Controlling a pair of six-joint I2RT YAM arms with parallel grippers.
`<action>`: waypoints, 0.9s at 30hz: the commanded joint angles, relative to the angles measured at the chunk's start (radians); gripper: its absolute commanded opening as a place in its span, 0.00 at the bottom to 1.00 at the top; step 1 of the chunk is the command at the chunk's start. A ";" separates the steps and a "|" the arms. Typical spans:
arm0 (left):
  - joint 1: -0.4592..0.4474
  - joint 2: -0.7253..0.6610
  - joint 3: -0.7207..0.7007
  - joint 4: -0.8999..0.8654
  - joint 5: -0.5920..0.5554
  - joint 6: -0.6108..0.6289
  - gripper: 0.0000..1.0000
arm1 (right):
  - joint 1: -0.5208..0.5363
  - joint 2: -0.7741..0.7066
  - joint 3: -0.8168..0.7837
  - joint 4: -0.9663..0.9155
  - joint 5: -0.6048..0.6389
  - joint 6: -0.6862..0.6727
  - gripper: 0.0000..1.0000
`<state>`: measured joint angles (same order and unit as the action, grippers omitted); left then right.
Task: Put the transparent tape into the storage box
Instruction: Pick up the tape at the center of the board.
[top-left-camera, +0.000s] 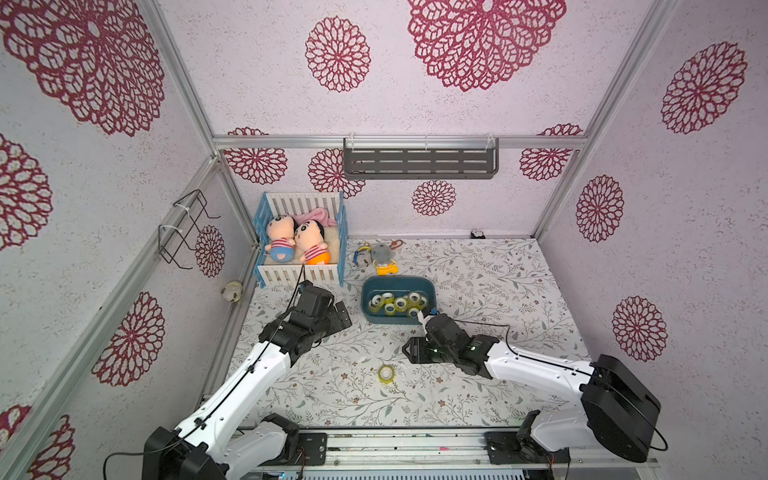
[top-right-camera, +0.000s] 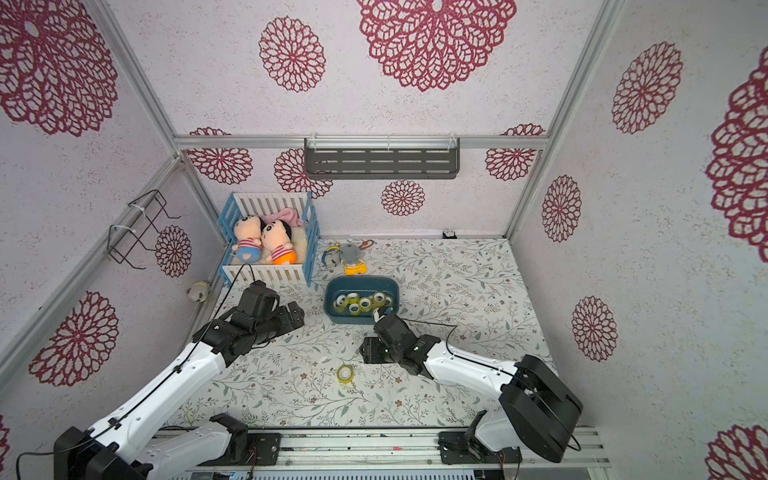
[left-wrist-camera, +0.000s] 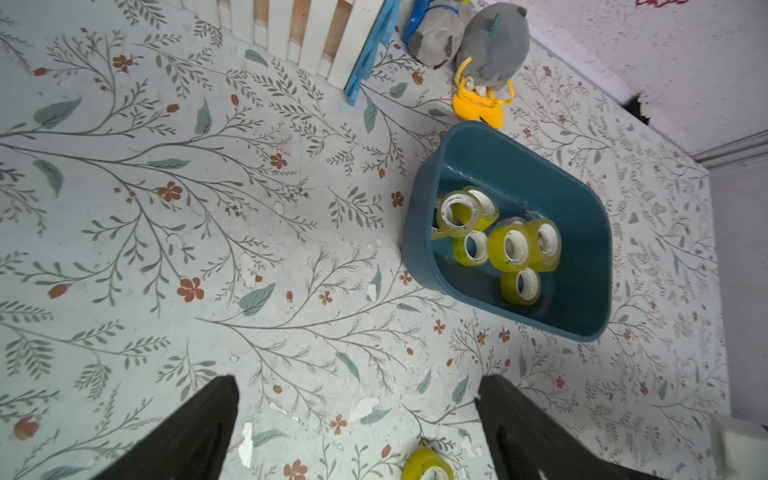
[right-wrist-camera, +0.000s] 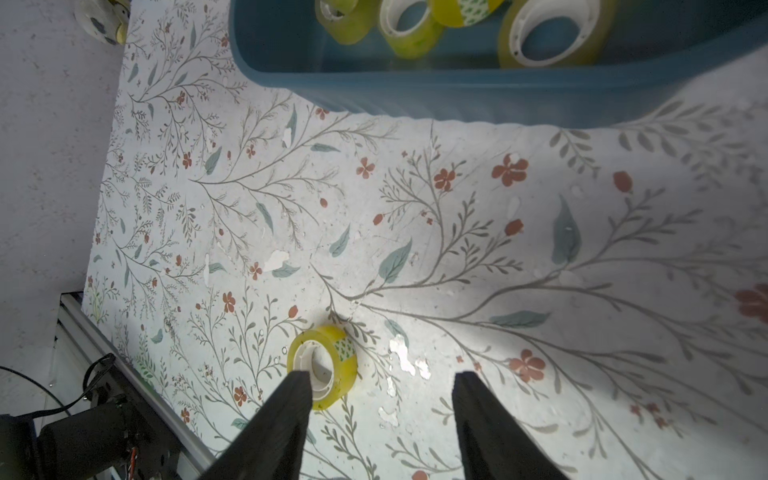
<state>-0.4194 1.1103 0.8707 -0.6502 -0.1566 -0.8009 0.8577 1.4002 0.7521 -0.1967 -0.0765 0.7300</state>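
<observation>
The right gripper needs to go down across to the loose roll next and close astride the side of the roll nearest it, since the roll's open hole faces up for one finger.
One roll of transparent tape (top-left-camera: 386, 372) (top-right-camera: 345, 372) with a yellowish tint lies flat on the floral table near the front. The storage box (top-left-camera: 399, 280) (top-right-camera: 361, 279) is a teal tub behind it, holding several more tape rolls (top-left-camera: 399, 303). My right gripper (top-left-camera: 409, 351) (right-wrist-camera: 383, 375) hangs open and empty between the box and the loose roll. In the right wrist view the tape (right-wrist-camera: 328, 370) sits partly behind one finger, not between the two. My left gripper (top-left-camera: 343, 316) (left-wrist-camera: 357, 380) is open and empty, left of the box (left-wrist-camera: 419, 232).
A blue-and-white toy crib (top-left-camera: 301, 241) with two dolls stands at the back left. Grey plush toys (top-left-camera: 376, 255) lie just behind the box. A grey shelf (top-left-camera: 419, 162) hangs on the back wall, a wire rack (top-left-camera: 183, 228) on the left wall.
</observation>
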 joint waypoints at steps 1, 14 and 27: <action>-0.009 -0.006 0.007 -0.031 -0.060 -0.029 0.97 | 0.061 0.020 0.024 0.010 -0.003 -0.018 0.61; -0.009 -0.009 -0.070 0.100 -0.046 -0.053 0.97 | 0.185 0.166 0.086 -0.040 0.076 0.004 0.64; -0.010 0.005 -0.089 0.144 0.023 -0.001 0.97 | 0.185 0.370 0.250 -0.232 0.208 0.017 0.63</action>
<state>-0.4210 1.1301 0.8013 -0.5571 -0.1757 -0.8379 1.0412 1.7237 0.9684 -0.3660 0.0830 0.7364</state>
